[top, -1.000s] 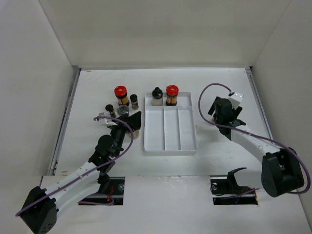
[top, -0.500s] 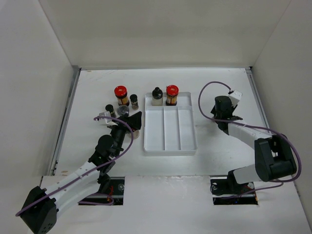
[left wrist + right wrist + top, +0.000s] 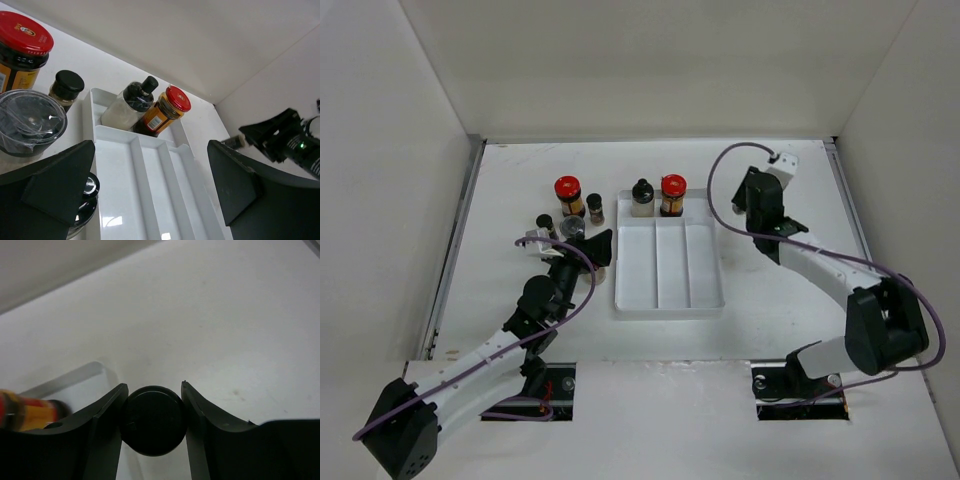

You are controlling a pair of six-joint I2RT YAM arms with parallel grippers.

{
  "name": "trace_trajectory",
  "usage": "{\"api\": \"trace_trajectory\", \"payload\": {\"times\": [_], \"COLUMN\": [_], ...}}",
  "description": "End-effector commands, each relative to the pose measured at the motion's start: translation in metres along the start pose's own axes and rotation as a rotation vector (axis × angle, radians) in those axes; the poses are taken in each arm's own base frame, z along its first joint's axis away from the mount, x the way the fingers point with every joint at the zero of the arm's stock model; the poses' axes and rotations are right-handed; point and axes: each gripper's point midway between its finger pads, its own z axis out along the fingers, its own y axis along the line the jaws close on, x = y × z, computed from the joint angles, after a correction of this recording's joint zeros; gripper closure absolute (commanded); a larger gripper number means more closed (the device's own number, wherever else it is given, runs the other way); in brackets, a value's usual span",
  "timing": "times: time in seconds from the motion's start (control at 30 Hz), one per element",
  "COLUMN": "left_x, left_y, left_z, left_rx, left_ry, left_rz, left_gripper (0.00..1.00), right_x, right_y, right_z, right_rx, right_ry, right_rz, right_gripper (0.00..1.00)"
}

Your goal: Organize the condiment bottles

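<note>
I will move the black-capped bottle over the tray with my right gripper next, then lower it into the back compartment's empty end [image 3: 697, 206] [image 3: 86, 394] beside the red-lidded jar.
My right gripper [image 3: 152, 420] is shut on a small black-capped bottle [image 3: 152, 412], seen cap-on; in the top view the gripper [image 3: 741, 207] hangs just right of the tray's back right corner and hides the bottle. My left gripper [image 3: 150, 200] is open and empty at the tray's left edge [image 3: 591, 250]. A black-capped bottle [image 3: 641, 197] and a red-lidded brown jar [image 3: 673, 194] stand in the white tray's [image 3: 670, 295] back compartment. Left of the tray stand another red-lidded jar [image 3: 568, 195], two small black-capped jars [image 3: 594, 207] [image 3: 545, 222] and a clear-topped jar [image 3: 573, 230].
The tray's three long compartments [image 3: 150, 180] hold nothing. A shiny-lidded jar [image 3: 86, 194] sits right under my left finger [image 3: 55, 190]. White walls close in the table on the left, back and right. The red-lidded jar in the tray shows blurred in the right wrist view [image 3: 22, 411].
My right arm has swung back and to the left, carrying the black-capped bottle toward the tray's back right corner. The left arm and the jars have not moved.
</note>
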Motion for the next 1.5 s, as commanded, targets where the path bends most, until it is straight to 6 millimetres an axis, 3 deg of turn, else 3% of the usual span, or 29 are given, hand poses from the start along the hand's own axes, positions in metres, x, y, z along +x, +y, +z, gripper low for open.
{"api": "trace_trajectory", "payload": {"times": [0.0, 0.17, 0.4, 0.87, 1.0, 1.17, 1.47], "left_x": [-0.011, -0.014, -0.013, -0.017, -0.018, -0.019, -0.021], "left_y": [-0.012, -0.013, -0.011, -0.009, -0.01, -0.01, -0.011], "left_z": [0.001, 0.0, 0.0, 0.0, 0.0, 0.0, -0.001], "left_rx": [0.046, 0.05, 0.044, 0.042, 0.044, 0.045, 0.05], "left_ry": [-0.039, -0.047, -0.044, -0.056, -0.06, -0.061, -0.068], "left_rz": [-0.039, -0.04, -0.04, -0.04, -0.041, -0.043, -0.038], "left_gripper": [0.0, 0.0, 0.0, 0.0, 0.0, 0.0, 0.0], "right_x": [-0.044, -0.044, -0.016, 0.059, 0.071, 0.063, 0.015], "right_y": [0.065, 0.117, 0.15, 0.152, 0.147, 0.146, 0.144], "right_z": [0.001, 0.018, 0.038, 0.056, 0.058, 0.053, 0.024], "right_rx": [-0.14, -0.219, -0.267, -0.248, -0.231, -0.236, -0.256], "right_ry": [-0.106, -0.098, -0.038, 0.094, 0.113, 0.101, 0.029], "right_rz": [0.023, -0.034, -0.071, -0.115, -0.12, -0.1, -0.047], "right_gripper": [0.62, 0.61, 0.61, 0.57, 0.48, 0.29, 0.27]}}
